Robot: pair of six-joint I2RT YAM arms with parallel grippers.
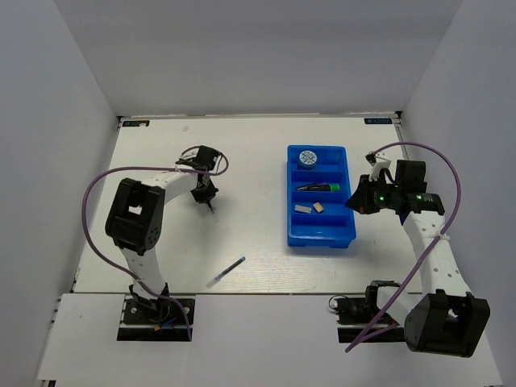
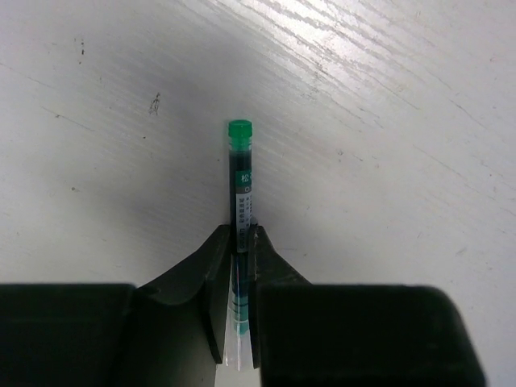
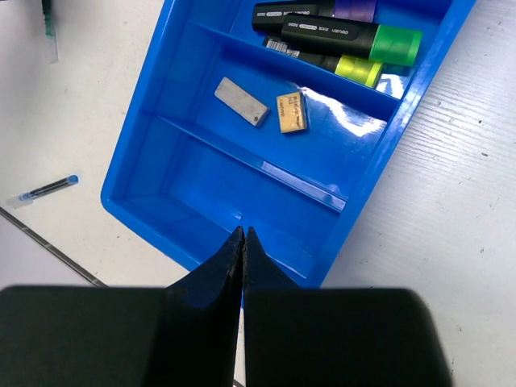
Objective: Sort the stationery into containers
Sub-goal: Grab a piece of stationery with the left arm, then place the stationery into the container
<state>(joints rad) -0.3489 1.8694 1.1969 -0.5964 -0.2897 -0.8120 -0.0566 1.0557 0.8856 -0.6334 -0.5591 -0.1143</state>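
I will carry the pen with my left gripper to the right in the top view, to the tray's empty near section (image 1: 321, 233), and let go of it there.
My left gripper (image 2: 242, 234) is shut on a thin pen with a green end (image 2: 240, 173); in the top view it (image 1: 207, 196) hangs over the table left of the blue tray (image 1: 348, 214). The tray holds a round blue-white disc (image 1: 306, 157), black highlighters (image 1: 318, 187) with purple, green and yellow ends (image 3: 347, 36), a grey eraser (image 3: 241, 101) and a tan eraser (image 3: 291, 111). My right gripper (image 3: 243, 234) is shut and empty above the tray's near compartments (image 3: 234, 189). A dark-blue pen (image 1: 226, 272) lies on the table near the front, also in the right wrist view (image 3: 44, 190).
White walls close in the table on three sides. The arm bases (image 1: 157, 310) stand at the near edge. A purple cable (image 1: 451, 173) loops from the right arm.
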